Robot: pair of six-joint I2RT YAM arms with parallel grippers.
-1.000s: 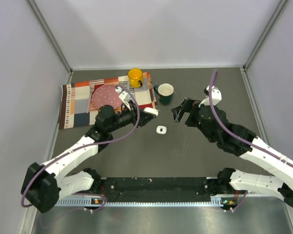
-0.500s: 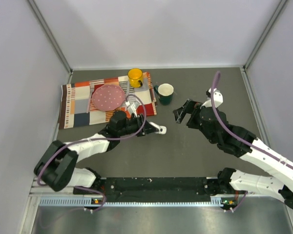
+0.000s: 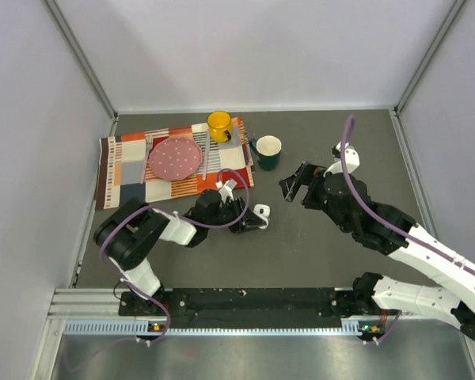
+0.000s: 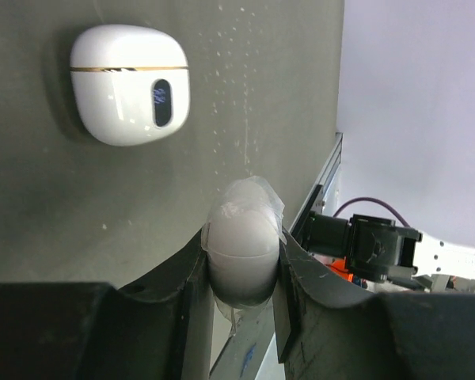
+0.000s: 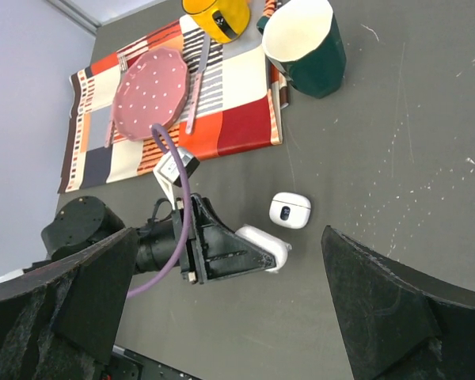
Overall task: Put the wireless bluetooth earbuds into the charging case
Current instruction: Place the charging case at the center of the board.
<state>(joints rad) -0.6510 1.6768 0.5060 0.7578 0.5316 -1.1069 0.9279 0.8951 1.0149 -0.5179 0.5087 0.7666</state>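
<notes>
My left gripper is above the bare tabletop by the near side of the case. Next it should move down there and let go of the white taped object.
The charging case point(image 3: 261, 210) is a small white pebble, closed, with a gold seam and a dark oval window. It lies on the dark table and also shows in the left wrist view point(image 4: 129, 83) and the right wrist view point(image 5: 290, 210). My left gripper point(image 3: 256, 224) is low over the table just on the near side of the case, not touching it. In its wrist view it point(image 4: 241, 237) is shut on a white rounded object point(image 4: 241, 245) wrapped in clear tape. I see no loose earbud. My right gripper point(image 3: 297, 180) is wide open and empty, raised to the right of the case.
A striped placemat point(image 3: 127, 162) at the back left carries a pink plate point(image 3: 174, 157) and cutlery. A yellow mug point(image 3: 219, 125) stands at its far corner, and a dark green white-rimmed mug point(image 3: 267, 150) stands just right of it. Grey walls close in both sides.
My left arm has folded back and swung its gripper down to the table, ending just near the case. The case and the right arm have barely moved.
</notes>
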